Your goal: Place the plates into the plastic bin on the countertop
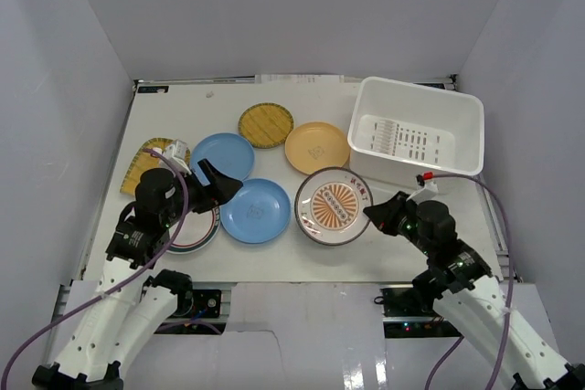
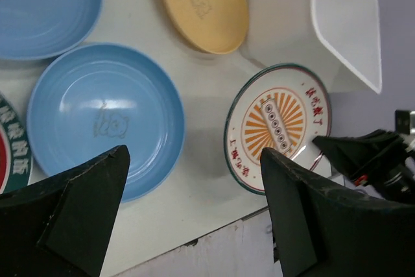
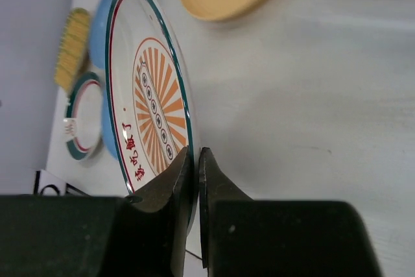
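Note:
The bin is empty, so the robot's right gripper next needs to go up and outward over the near side of the white bin [image 1: 416, 130], lower the sunburst plate onto the bin's slotted bottom and let it go.
My right gripper [image 1: 377, 214] is shut on the near right rim of a white plate with an orange sunburst [image 1: 333, 205]. The right wrist view shows the jaws [image 3: 196, 160] pinching that rim, with the plate [image 3: 152, 105] tilted up off the countertop [image 1: 302, 258]. My left gripper [image 1: 219, 184] is open and empty above the near light blue plate [image 1: 255, 210], its fingers [image 2: 78, 205] wide apart. The second blue plate [image 1: 222, 154], the orange-yellow plate [image 1: 316, 147], the round striped plate [image 1: 266, 124] and the fan-shaped one [image 1: 146, 163] lie flat. The other white plate [image 1: 196, 230] lies partly under my left arm. The white bin [image 1: 416, 130] stands empty at the back right.
Pale grey walls [image 1: 64, 89] close in the countertop on three sides. In the left wrist view the sunburst plate [image 2: 279, 128] sits close to the bin's corner [image 2: 343, 24]. The countertop's near edge [image 2: 194, 238] runs well in front of my left fingers, beyond the near blue plate.

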You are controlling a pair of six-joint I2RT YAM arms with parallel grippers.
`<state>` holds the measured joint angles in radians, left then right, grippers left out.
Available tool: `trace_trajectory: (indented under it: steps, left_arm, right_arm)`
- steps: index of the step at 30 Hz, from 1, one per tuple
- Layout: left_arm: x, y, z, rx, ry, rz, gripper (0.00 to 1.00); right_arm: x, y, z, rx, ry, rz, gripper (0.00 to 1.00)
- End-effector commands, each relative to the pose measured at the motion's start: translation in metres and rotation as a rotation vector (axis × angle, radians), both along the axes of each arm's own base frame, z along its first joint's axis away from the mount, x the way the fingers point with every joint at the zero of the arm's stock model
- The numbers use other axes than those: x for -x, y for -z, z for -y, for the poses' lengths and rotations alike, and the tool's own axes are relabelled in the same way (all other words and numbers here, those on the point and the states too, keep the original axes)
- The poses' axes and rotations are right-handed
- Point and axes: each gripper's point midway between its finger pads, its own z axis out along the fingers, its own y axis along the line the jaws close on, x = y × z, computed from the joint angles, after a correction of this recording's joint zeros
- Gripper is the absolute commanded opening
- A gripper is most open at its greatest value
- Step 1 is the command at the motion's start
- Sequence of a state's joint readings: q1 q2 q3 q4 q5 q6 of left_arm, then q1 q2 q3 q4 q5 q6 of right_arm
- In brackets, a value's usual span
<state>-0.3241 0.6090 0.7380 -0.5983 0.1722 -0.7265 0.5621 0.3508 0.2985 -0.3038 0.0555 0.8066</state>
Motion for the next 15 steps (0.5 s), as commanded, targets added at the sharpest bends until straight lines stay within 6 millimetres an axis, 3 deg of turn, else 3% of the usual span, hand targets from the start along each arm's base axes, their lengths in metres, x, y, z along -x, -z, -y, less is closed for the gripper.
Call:
trace_trajectory:
  steps: [1,3,4,5,6,7,11,14,15]
  left_arm:
    - [0.008,-0.039,0.032,0.005,0.276,0.232,0.93]
    - [0.015,-0.049,0.042,0.004,0.376,0.332,0.96]
    - [0.026,-0.045,0.049,0.020,0.450,0.346,0.98]
    - [0.029,-0.044,0.051,0.019,0.475,0.365,0.98]
    - [0.032,-0.041,0.052,0.009,0.497,0.380,0.98]
    - [0.036,-0.038,0.053,0.008,0.522,0.385,0.98]
    - [0.047,-0.018,0.051,-0.007,0.547,0.391,0.98]
    - [0.049,-0.022,0.050,-0.013,0.544,0.413,0.98]
    - [0.048,-0.022,0.049,-0.014,0.538,0.412,0.98]
  right_arm:
    - [-0.004,-0.134,-0.005,-0.091,-0.050,0.276,0.08]
    - [-0.011,-0.162,-0.006,-0.065,-0.052,0.330,0.08]
    - [-0.014,-0.195,-0.001,-0.073,-0.021,0.394,0.08]
    - [-0.025,-0.202,0.002,-0.040,0.016,0.402,0.08]
    - [-0.039,-0.211,0.019,0.028,0.114,0.439,0.08]
    - [-0.045,-0.234,0.029,0.046,0.172,0.480,0.08]
    - [-0.096,-0.248,0.069,0.298,0.431,0.474,0.08]
    - [-0.121,-0.250,0.088,0.395,0.529,0.440,0.08]
    - [-0.131,-0.247,0.106,0.423,0.579,0.416,0.08]
